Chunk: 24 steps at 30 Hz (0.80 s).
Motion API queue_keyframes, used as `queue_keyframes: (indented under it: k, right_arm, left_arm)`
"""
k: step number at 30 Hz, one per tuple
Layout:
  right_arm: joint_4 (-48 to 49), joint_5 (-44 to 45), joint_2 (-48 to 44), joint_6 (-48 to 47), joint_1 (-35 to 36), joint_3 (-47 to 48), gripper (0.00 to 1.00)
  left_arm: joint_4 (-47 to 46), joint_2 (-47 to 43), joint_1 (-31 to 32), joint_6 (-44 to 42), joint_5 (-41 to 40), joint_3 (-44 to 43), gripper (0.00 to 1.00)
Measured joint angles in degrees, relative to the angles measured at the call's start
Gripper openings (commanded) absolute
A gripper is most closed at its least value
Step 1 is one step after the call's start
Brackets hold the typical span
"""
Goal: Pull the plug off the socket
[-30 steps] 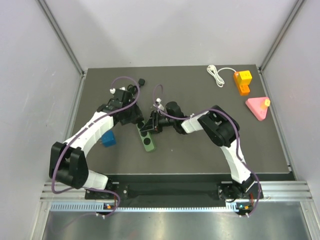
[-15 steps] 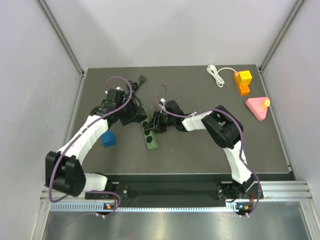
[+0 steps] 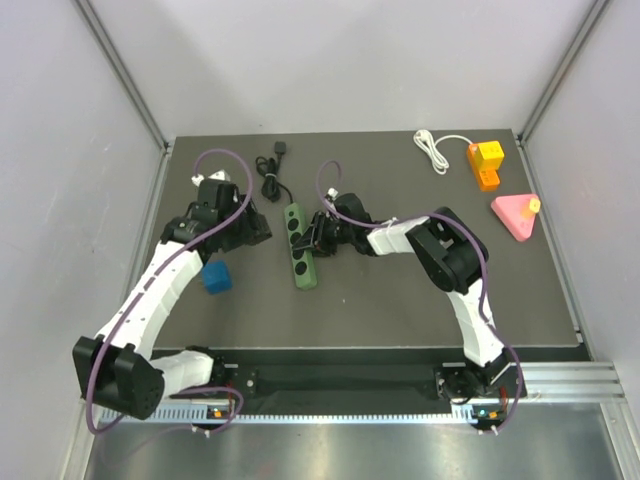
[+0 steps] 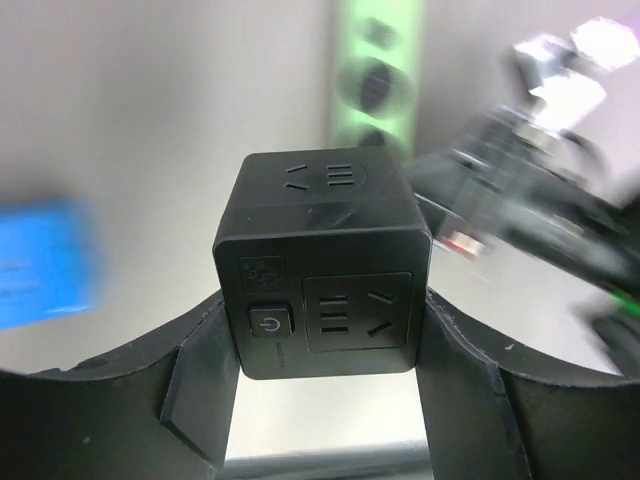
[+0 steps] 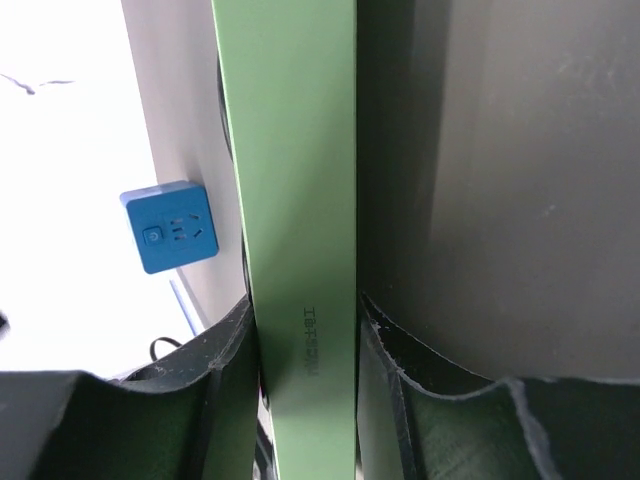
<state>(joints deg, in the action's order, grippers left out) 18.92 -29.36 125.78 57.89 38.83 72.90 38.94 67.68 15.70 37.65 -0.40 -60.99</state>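
Observation:
I will turn my left gripper next and bring it down to the bare tabletop below, outward of the blue cube adapter. There I will release the black cube plug, which is already off the socket strip (image 3: pixel 300 246).
The green socket strip (image 3: pixel 300 246) lies mid-table, and my right gripper (image 3: pixel 316 236) is shut on its right edge. In the right wrist view the strip (image 5: pixel 300 180) fills the gap between my fingers (image 5: pixel 232 370). My left gripper (image 3: pixel 252 230) is shut on the black cube plug (image 4: pixel 325 265), which shows a power button and socket faces. It is held left of the strip and apart from it. The strip shows blurred behind the plug in the left wrist view (image 4: pixel 372 80).
A blue cube adapter (image 3: pixel 215 277) lies left of the strip. A black cable with a plug (image 3: pixel 272 167) lies at the back. A white cable (image 3: pixel 434 150), an orange block (image 3: pixel 485 164) and a pink wedge (image 3: pixel 515 216) sit at the back right.
My left gripper has pulled the black cube plug off the strip and moved it left. The strip has swung more upright in my right gripper's hold.

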Motion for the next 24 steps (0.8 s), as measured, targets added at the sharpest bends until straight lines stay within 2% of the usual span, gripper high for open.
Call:
queue_keyframes:
  k: [7, 15, 18, 24]
  right_arm:
    - [-1.29, -0.20, 0.00, -2.60, 0.00, 0.72, 0.00]
    - [-0.90, -0.70, 0.00, -3.30, -0.02, 0.59, 0.00]
    - [-0.76, -0.94, 0.00, -3.45, -0.02, 0.57, 0.00]
    - [0.50, -1.97, 0.00, -3.72, -0.02, -0.15, 0.00]
  left_arm:
    - [7.52, 8.39, -0.13, -7.58, -22.29, -7.41, 0.00]
    - [16.35, 35.80, 0.20, -9.01, -42.23, -20.76, 0.00]
    - [17.84, 42.16, 0.35, -8.02, -47.50, -21.88, 0.00]
    - [20.26, 47.30, 0.46, -7.15, -52.46, -23.47, 0.01]
